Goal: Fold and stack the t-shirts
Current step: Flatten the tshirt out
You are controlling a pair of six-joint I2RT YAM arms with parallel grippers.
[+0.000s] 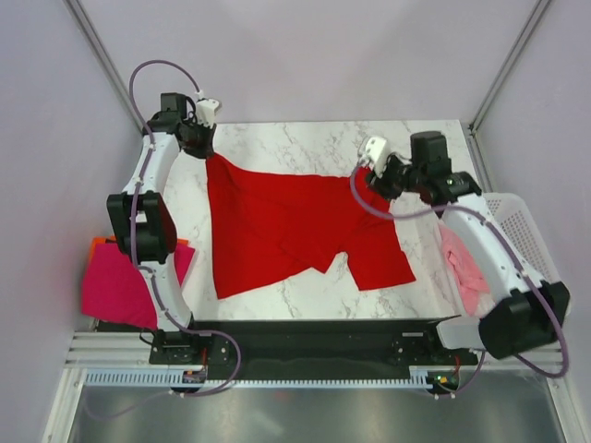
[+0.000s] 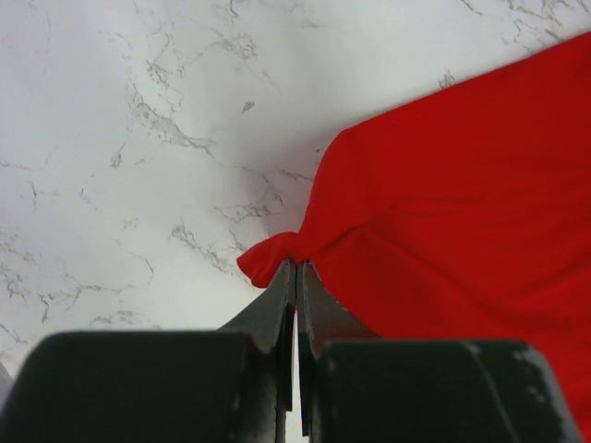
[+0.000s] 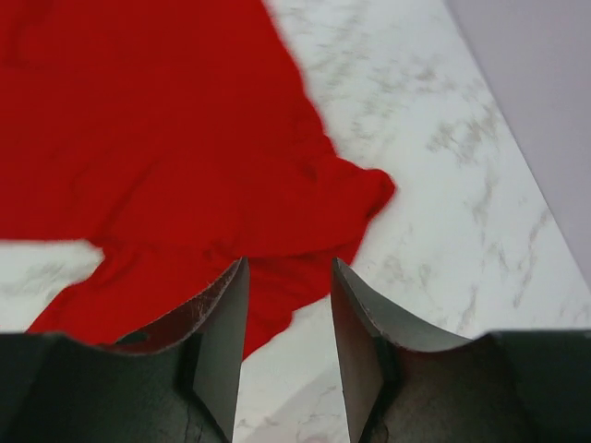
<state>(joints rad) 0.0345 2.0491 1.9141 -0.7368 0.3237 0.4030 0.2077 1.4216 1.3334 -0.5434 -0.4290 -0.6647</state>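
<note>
My right gripper moves back and down, toward the left in the top view, onto the shirt's near pointed tip next, since it juts over bare marble.
The bright red t-shirt lies spread and partly rumpled on the marble table. My left gripper is at the shirt's far left corner, shut on a pinched bit of red cloth; its jaws stand nearly closed. My right gripper hovers open over the shirt's far right corner, with nothing between the fingers. A magenta t-shirt with an orange one under it lies off the table's left side. A pale pink t-shirt lies at the right. No neck label shows.
A white perforated basket stands at the right edge beside the right arm. Bare marble shows beyond the shirt at the back and at the front right corner. Grey walls enclose the table.
</note>
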